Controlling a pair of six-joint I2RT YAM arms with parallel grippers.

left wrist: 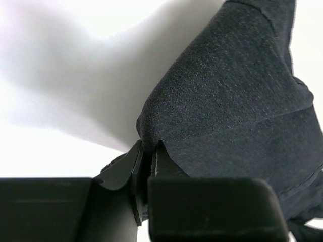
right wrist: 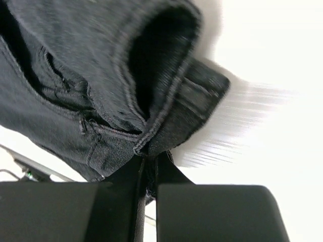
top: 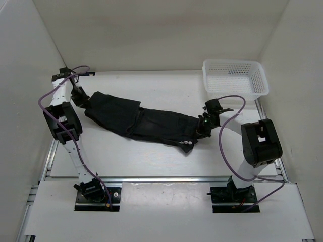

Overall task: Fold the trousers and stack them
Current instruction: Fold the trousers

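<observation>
The robot's left gripper will carry the pinched end of the trousers up and to the right in the top view, over to their waistband end, because the trousers (top: 144, 121) lie stretched long.
The black trousers (top: 144, 121) lie stretched in a long band across the table, from back left to centre right. My left gripper (top: 85, 102) is shut on their left end; the left wrist view shows dark cloth (left wrist: 232, 101) pinched between the fingers (left wrist: 126, 164). At the right end my right gripper (top: 202, 126) is shut on the waistband, and in the right wrist view the stitched band (right wrist: 166, 111) is clamped between the fingers (right wrist: 169, 171). The cloth in that view is lifted and blurred.
A white mesh basket (top: 235, 76) stands at the back right corner. White walls enclose the table on three sides. A purple cable (top: 229, 126) loops beside the right arm. Metal rails run along the table's near edge (top: 166, 179).
</observation>
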